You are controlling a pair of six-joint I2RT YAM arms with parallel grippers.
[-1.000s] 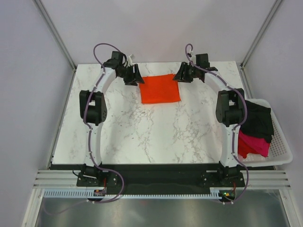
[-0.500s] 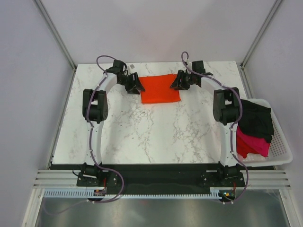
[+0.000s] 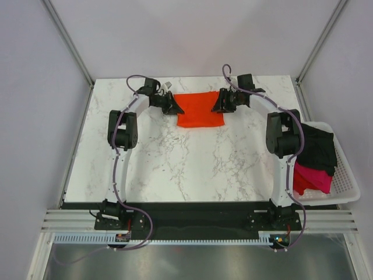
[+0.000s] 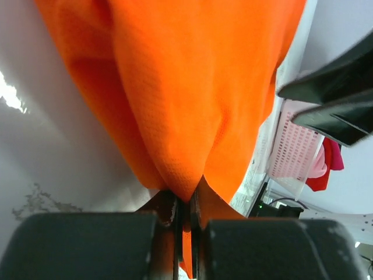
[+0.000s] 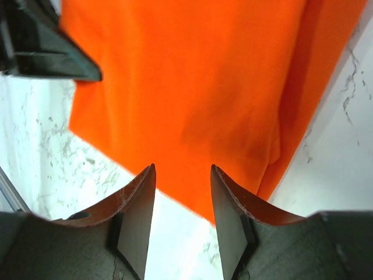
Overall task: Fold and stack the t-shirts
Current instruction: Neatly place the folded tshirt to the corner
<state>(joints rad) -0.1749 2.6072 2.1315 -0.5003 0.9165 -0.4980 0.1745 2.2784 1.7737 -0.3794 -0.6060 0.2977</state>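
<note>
My left gripper will move back and to the left in the top view, over the table's near corner, to release the shirt where the marble is bare.
The bright orange-red t-shirt (image 3: 200, 109) lies folded into a rectangle at the back middle of the marble table. My left gripper (image 3: 173, 106) is at its left edge, shut on a pinched ridge of the orange cloth (image 4: 192, 116); the fold sits between the jaws at my left gripper (image 4: 185, 201). At the shirt's right edge my right gripper (image 3: 220, 104) stands open, and in the right wrist view the right gripper (image 5: 182, 169) straddles the hem of the orange t-shirt (image 5: 192, 87) without closing. A black t-shirt (image 3: 317, 149) and a pink one (image 3: 312, 178) lie in the basket.
A white mesh basket (image 3: 345, 184) stands off the table's right edge, beside the right arm's base; the basket (image 4: 288, 151) also shows in the left wrist view. Metal frame posts rise at the back corners. Bare marble table (image 3: 192, 163) stretches in front of the shirt.
My left gripper has moved right onto the shirt's left edge and shut on the cloth, bunching it slightly. The right gripper has settled at the right edge, still open.
</note>
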